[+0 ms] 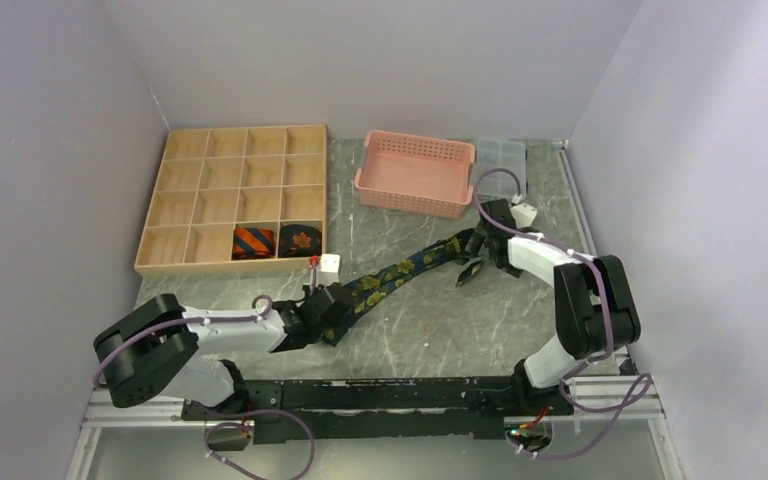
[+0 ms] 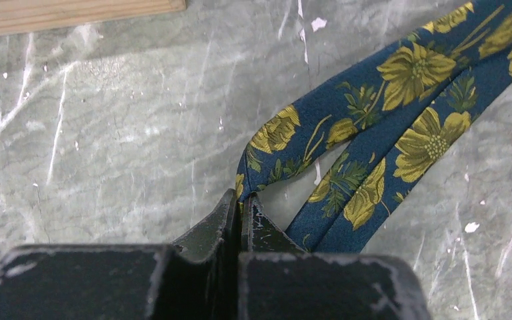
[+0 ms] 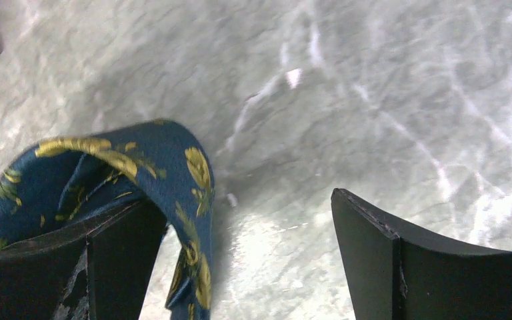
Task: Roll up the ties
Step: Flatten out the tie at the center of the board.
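My left gripper stays low and opens next to release the tie's pinched piece (image 1: 352, 288) (image 2: 247, 183) beside the other one, as the tabletop lies just below its fingers.
A dark blue tie with yellow-green flowers (image 1: 392, 279) lies stretched across the table between my two grippers. My left gripper (image 1: 328, 303) is shut on its doubled near end, and the folded fabric (image 2: 400, 100) runs away from the closed fingertips (image 2: 257, 212) to the upper right. My right gripper (image 1: 470, 258) is open at the far end. There the tie (image 3: 167, 153) drapes over the left finger (image 3: 117, 250), apart from the right finger (image 3: 373, 247). An orange-and-black striped tie (image 1: 253, 241) and a black tie with an orange leaf (image 1: 300, 240) sit rolled in the wooden tray (image 1: 150, 262).
The wooden grid tray stands at the back left, with its edge (image 2: 73, 13) in the left wrist view. A pink basket (image 1: 415, 175) and a clear plastic box (image 1: 501, 160) stand at the back. White walls close in both sides.
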{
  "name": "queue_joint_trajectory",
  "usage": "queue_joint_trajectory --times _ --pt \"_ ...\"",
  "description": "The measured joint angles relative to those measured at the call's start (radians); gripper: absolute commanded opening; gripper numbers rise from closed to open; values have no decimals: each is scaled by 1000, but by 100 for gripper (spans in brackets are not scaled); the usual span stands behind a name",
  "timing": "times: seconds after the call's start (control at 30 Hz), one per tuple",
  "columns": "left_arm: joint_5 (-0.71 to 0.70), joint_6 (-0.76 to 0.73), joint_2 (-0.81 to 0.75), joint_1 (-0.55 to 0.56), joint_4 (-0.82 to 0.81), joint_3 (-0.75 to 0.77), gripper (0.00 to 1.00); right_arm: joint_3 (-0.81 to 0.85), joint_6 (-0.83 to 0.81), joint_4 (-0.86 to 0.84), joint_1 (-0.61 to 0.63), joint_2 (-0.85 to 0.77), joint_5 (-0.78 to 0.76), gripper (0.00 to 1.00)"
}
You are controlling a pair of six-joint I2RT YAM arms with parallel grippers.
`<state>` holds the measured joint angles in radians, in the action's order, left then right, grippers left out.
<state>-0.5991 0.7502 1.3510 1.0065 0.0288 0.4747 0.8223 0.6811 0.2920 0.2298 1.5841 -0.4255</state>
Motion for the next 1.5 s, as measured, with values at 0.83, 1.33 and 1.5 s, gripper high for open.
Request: queue_joint_trajectory --times 0.83,1.33,1.5 --pt "87 -116 68 -79 -123 31 3 67 14 241 -66 -293 -141 94" --pt "135 -164 -83 -103 66 51 50 -56 -32 218 -44 -300 11 75" --pt "169 -190 -300 -86 146 55 57 -82 -27 184 -46 -262 40 74"
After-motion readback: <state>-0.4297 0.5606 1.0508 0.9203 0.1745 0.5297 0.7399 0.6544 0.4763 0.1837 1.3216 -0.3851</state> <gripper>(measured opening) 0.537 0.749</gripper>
